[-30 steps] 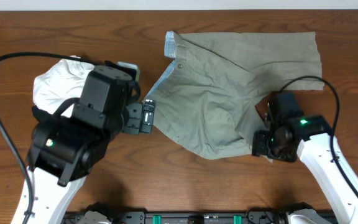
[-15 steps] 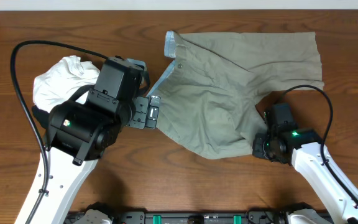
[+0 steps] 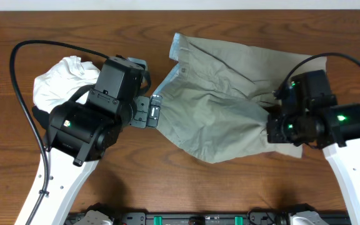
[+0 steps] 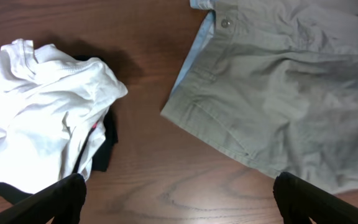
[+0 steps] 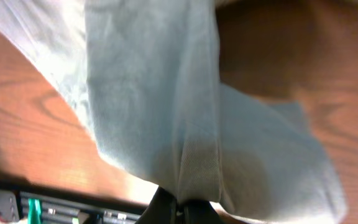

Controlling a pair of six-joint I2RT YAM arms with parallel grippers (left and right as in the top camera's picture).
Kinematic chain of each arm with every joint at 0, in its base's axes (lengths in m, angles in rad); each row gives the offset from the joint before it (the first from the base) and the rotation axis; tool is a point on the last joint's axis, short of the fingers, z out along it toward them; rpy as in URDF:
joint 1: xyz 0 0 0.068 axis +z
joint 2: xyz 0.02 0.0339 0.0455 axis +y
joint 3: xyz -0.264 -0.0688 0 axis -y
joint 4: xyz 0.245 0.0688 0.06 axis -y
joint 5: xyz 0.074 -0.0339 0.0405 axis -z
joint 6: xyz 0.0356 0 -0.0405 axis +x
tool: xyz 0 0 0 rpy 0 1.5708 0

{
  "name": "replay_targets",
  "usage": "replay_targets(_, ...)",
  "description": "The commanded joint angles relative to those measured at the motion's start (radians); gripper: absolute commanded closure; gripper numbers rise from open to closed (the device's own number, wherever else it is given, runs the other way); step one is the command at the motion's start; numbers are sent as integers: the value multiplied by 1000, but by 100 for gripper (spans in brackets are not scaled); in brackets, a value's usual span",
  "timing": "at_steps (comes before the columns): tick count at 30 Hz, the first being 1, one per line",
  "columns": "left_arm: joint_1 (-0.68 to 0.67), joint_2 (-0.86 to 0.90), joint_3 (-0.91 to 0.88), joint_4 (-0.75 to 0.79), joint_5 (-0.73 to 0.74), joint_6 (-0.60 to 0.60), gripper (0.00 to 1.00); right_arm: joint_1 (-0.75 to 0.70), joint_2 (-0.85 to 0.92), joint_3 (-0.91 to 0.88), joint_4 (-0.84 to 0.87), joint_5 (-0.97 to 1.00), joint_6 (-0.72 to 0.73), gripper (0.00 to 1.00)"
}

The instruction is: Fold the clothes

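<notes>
The raised cloth still hangs short of the far trouser leg (image 3: 269, 86), so my right gripper will next move outward and down toward it to release the pinched fold.
The clothes (image 3: 217, 94) are khaki trousers lying across the middle and back of the wooden table, waistband and button (image 4: 226, 23) at the left. My right gripper (image 3: 272, 128) is shut on a pinched fold of the trousers' right side and holds it above the table. In the right wrist view the cloth (image 5: 166, 93) hangs from the shut right gripper (image 5: 182, 210). My left gripper (image 3: 150, 113) stands open just left of the trousers' left edge (image 4: 272, 112). The left gripper (image 4: 179, 202) has only bare wood between its fingers (image 4: 58, 198).
A crumpled white garment (image 3: 61, 84) lies at the left, partly under the left arm, with a black garment (image 4: 101, 149) beneath it. A black rail (image 3: 199, 219) runs along the table's front edge. Black cables loop above both arms.
The right gripper has shut on the trousers' right side and risen up and to the right, pulling that side off the table. The left arm shifted right at first, then held still, open.
</notes>
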Motion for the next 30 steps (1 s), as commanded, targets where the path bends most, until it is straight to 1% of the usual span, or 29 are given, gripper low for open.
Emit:
replay_targets(1,1,1,9,1,-12,-8,2,-49,12,-2,17,98,-42,97)
replay_targets(4,1,1,9,1,-12,-8,2,-101,46,-46,93,126,-41,97)
replay_targets(10,1,1,9,0,-12,-9,2,-193,182,-146,339,125,-31,96)
replay_targets(14,1,1,9,0,-12,-8,2,-227,301,-156,432,106,-30,99)
replay_targets(16,1,1,9,0,-12,-8,2,-245,340,-156,474,105,-3,97)
replay_targets(17,1,1,9,1,-12,-8,2,-257,357,-156,502,103,20,93)
replay_targets(18,1,1,9,2,-12,-8,2,-269,371,-156,529,92,44,83)
replay_targets(19,1,1,9,3,-12,-8,2,-280,380,-156,552,80,49,78)
replay_targets(20,1,1,9,3,-12,-8,2,-292,388,-156,577,76,49,78)
replay_targets(21,1,1,9,3,-12,-8,2,-303,395,-156,597,77,49,72)
replay_targets(23,1,1,9,3,-12,-8,2,-322,402,-156,618,81,49,48)
replay_targets(24,1,1,9,3,-12,-8,2,-334,402,-156,624,85,48,43)
replay_targets(26,1,1,9,3,-12,-8,2,-360,402,-156,620,87,49,40)
replay_targets(27,1,2,9,3,-12,-8,2,-373,402,-156,610,83,49,36)
replay_targets(28,1,1,9,3,-12,-8,2,-383,402,-156,589,80,54,35)
replay_targets(30,1,2,9,3,-12,-8,2,-394,402,-156,525,80,62,36)
